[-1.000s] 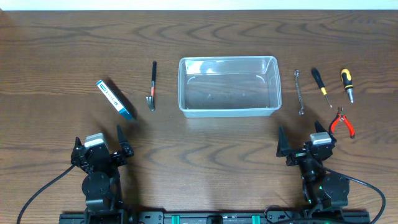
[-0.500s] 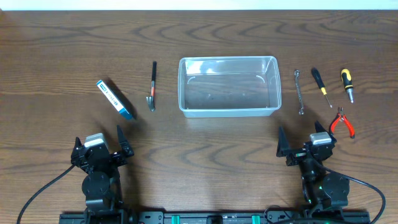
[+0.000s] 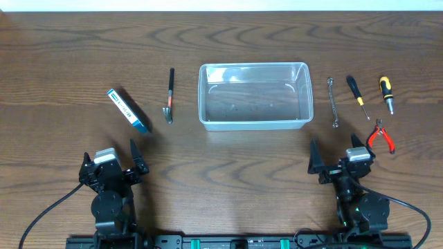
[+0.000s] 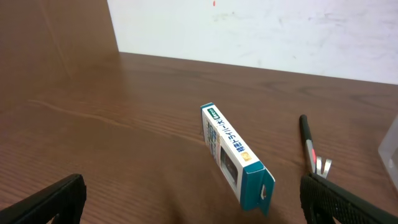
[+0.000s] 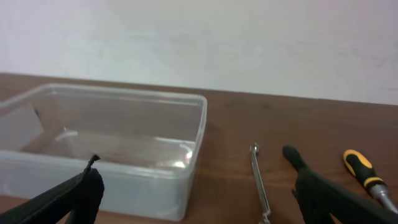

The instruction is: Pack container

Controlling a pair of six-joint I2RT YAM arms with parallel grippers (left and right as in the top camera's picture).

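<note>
My right gripper is across open table from the container, so next I raise it outward, tilt it down and lower it onto the silver wrench's thin shank [image 3: 333,102] [image 5: 260,183].
The clear plastic container [image 3: 253,96] stands empty at the table's middle and shows in the right wrist view [image 5: 106,149]. Right of it lie a silver wrench [image 3: 333,102], a black screwdriver [image 3: 357,95], a yellow-and-black screwdriver [image 3: 385,94] and red pliers [image 3: 380,135]. Left of it lie a black-handled tool [image 3: 169,95] and a blue-and-white box [image 3: 129,111], also in the left wrist view [image 4: 236,154]. My left gripper [image 3: 111,161] and right gripper [image 3: 337,155] are open and empty near the front edge.
A white wall [image 4: 261,28] runs behind the table's far edge. Black cables [image 3: 48,211] trail from both arm bases at the front.
</note>
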